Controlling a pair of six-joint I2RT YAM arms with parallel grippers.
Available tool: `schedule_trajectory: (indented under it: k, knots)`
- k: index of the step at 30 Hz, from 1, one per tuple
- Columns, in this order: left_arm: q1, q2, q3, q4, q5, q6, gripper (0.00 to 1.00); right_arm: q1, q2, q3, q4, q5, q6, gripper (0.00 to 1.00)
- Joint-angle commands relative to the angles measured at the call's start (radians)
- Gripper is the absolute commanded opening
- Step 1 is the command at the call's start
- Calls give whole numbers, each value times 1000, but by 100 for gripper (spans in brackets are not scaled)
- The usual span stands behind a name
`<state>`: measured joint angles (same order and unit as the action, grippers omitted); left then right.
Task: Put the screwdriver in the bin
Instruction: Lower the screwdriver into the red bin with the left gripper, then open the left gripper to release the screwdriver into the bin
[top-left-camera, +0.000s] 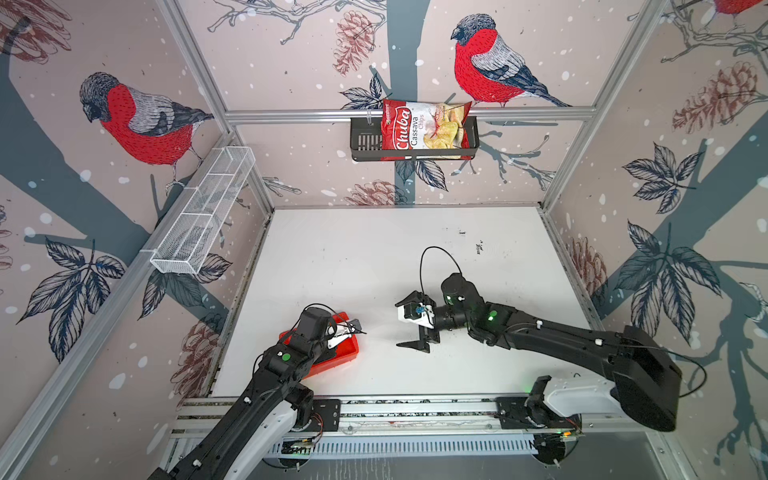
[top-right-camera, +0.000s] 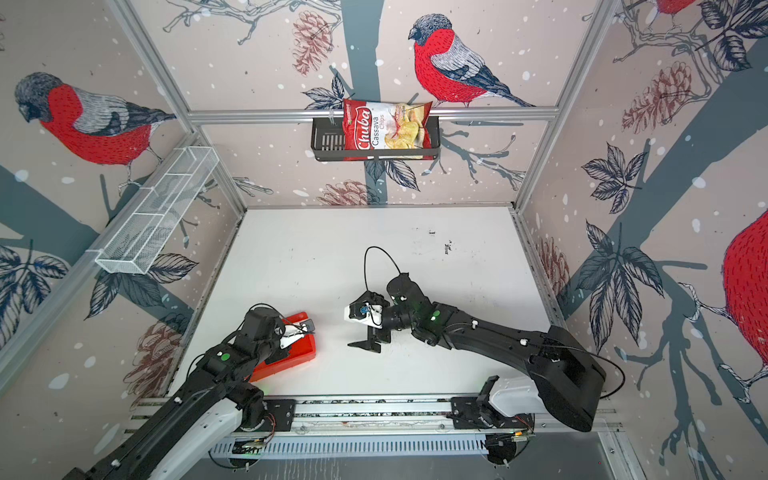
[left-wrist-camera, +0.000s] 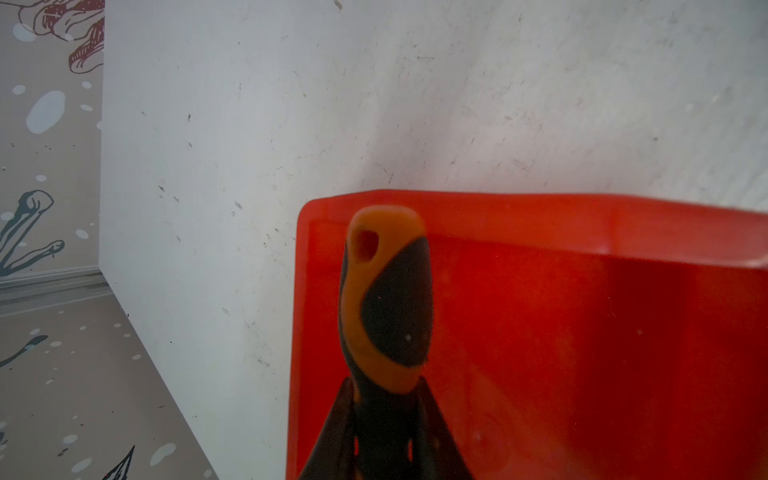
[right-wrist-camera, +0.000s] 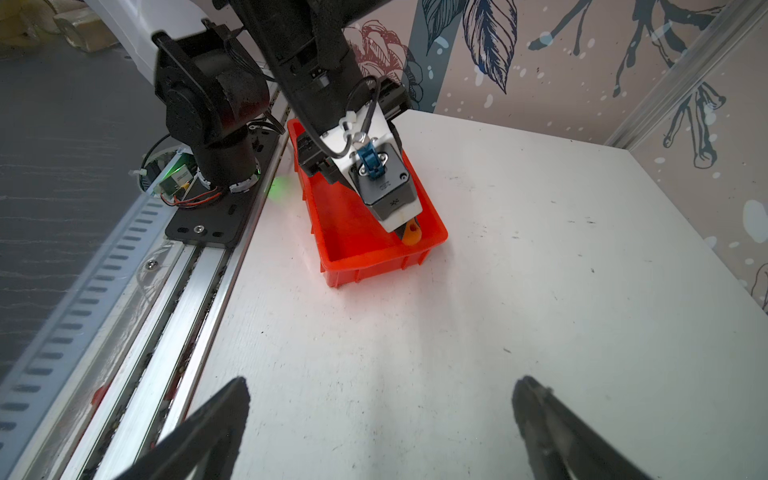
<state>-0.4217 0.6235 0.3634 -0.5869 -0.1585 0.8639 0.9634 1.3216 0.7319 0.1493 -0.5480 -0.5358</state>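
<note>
My left gripper will move down toward the bottom of the bin near the bin's corner (left-wrist-camera: 472, 352) and let go of the screwdriver's handle, because the screwdriver (left-wrist-camera: 386, 299) already hangs inside the red bin's rim.
The screwdriver (left-wrist-camera: 386, 299), with its black-and-orange handle, sticks out from between the fingers of my left gripper (left-wrist-camera: 386, 386), which is shut on it. Its shaft is hidden. It hangs over the red bin (left-wrist-camera: 582, 332), near one corner. The right wrist view shows the handle's orange end (right-wrist-camera: 412, 235) just above the bin's floor (right-wrist-camera: 357, 232). In both top views the left gripper (top-left-camera: 353, 328) (top-right-camera: 307, 328) is over the bin (top-left-camera: 347, 353) (top-right-camera: 305, 353) at the table's front left. My right gripper (top-left-camera: 397, 328) (right-wrist-camera: 380, 390) stands open and empty over bare table, to the right of the bin.
A black slotted basket (top-left-camera: 365, 141) on the back wall holds a bag of chips (top-left-camera: 424, 129). A white wire-mesh shelf (top-left-camera: 203, 208) hangs on the left wall. The arms' mounting rail (top-left-camera: 415, 409) runs along the table's front edge.
</note>
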Motion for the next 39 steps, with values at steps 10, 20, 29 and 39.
schedule_trajectory:
  k: [10, 20, 29, 39]
  knots:
    - [1, -54, 29, -118, -15, -33, 0, -2, 4, 3, 2, 18, -18, 99]
    - [34, -104, 9, -140, -14, -49, 0, -3, 7, -2, 9, 19, -17, 100]
    - [36, -72, -29, -104, -20, -27, 0, -3, 4, -12, 16, 23, -12, 100]
    - [37, -65, -69, -93, -22, 12, 0, -4, 7, -12, 19, 25, -13, 100]
